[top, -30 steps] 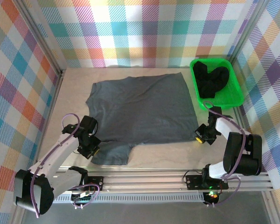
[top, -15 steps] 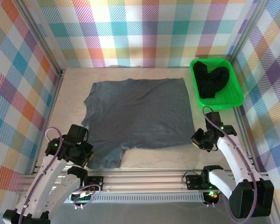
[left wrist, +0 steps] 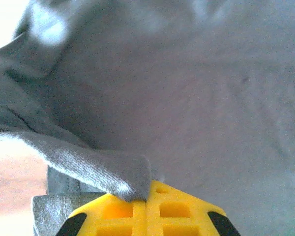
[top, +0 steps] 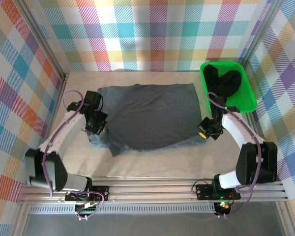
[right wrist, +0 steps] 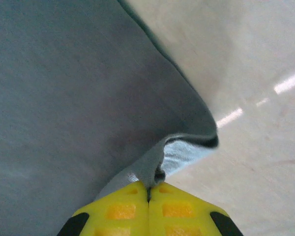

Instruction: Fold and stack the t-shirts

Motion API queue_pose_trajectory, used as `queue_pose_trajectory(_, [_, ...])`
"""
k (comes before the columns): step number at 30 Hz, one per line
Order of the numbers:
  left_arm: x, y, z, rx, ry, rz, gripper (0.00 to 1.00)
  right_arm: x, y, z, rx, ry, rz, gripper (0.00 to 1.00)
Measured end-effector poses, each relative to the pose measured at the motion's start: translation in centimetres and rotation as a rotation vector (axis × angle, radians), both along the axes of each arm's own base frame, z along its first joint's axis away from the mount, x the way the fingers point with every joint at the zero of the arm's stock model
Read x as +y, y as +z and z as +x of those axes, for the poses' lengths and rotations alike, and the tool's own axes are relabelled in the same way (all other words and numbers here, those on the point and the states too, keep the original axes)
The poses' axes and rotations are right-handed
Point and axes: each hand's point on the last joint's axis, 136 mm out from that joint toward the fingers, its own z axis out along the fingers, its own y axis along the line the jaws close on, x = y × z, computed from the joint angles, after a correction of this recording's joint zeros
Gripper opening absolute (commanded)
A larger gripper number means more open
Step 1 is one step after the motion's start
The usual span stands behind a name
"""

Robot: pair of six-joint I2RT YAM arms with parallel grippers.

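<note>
The robot's right gripper should next move outward over the t-shirt's flat side [top: 196,114] [right wrist: 145,54] by the green tray and let go of the layered edge, since the smooth cloth there can take the fold.
The slate grey t-shirt [top: 152,115] lies across the middle of the table, its near edge lifted and carried toward the back. My left gripper [top: 99,129] is shut on the shirt's near left edge, the grey cloth [left wrist: 113,172] pinched between its yellow fingers [left wrist: 177,211]. My right gripper [top: 205,132] is shut on the near right corner, a fold of the grey t-shirt [right wrist: 155,169] caught between its yellow fingers [right wrist: 118,211]. Black t-shirts [top: 225,84] lie bundled in the tray at the back right.
The bright green plastic tray [top: 249,101] stands at the back right against the chequered wall. Bare tabletop [top: 167,162] runs along the near side in front of the shirt. The metal rail [top: 152,189] with the arm bases borders the near edge.
Both grippers have moved away from the near edge toward the back, dragging the grey shirt's near edge with them. The near sleeve has left the table's front.
</note>
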Motion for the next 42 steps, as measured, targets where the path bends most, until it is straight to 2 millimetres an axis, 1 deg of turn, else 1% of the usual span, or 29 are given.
queue_pose_trajectory(3, [0.5, 0.3, 3.6, -0.032, -0.006, 0.003, 0.00, 0.1, 0.2, 2.6, -0.016, -0.002, -0.006, 0.00])
queue_pose_trajectory(6, [1.3, 0.5, 6.0, -0.050, -0.009, 0.014, 0.00, 0.1, 0.2, 5.0, -0.031, -0.003, -0.013, 0.00])
queue_pose_trajectory(9, [1.8, 0.4, 8.0, -0.061, -0.016, 0.023, 0.00, 0.0, 0.1, 6.7, -0.039, -0.006, -0.023, 0.00])
queue_pose_trajectory(11, [2.0, 0.1, 8.6, -0.057, -0.024, 0.029, 0.00, 0.1, -0.2, 7.5, -0.037, -0.006, -0.024, 0.00])
queue_pose_trajectory(17, [2.5, -0.6, 9.4, -0.041, -0.040, 0.041, 0.00, 0.0, -1.1, 8.9, -0.019, -0.006, -0.035, 0.00])
queue_pose_trajectory(21, [2.7, -0.5, 10.1, -0.048, -0.051, 0.048, 0.00, 0.1, -1.3, 9.9, -0.021, -0.001, -0.037, 0.00])
queue_pose_trajectory(27, [3.4, -0.7, 10.3, -0.045, -0.044, 0.054, 0.00, 0.2, -1.4, 11.0, -0.029, 0.011, -0.040, 0.00])
queue_pose_trajectory(32, [3.9, -0.8, 10.4, -0.032, -0.039, 0.069, 0.00, -0.1, -1.9, 10.9, -0.011, 0.012, -0.056, 0.00])
queue_pose_trajectory(38, [4.6, -0.8, 9.8, -0.010, -0.024, 0.100, 0.00, -0.7, -2.0, 10.8, -0.005, 0.006, -0.090, 0.00])
queue_pose_trajectory(42, [5.0, -0.3, 9.3, -0.015, -0.010, 0.104, 0.00, -1.0, -2.1, 10.8, -0.005, 0.004, -0.106, 0.00])
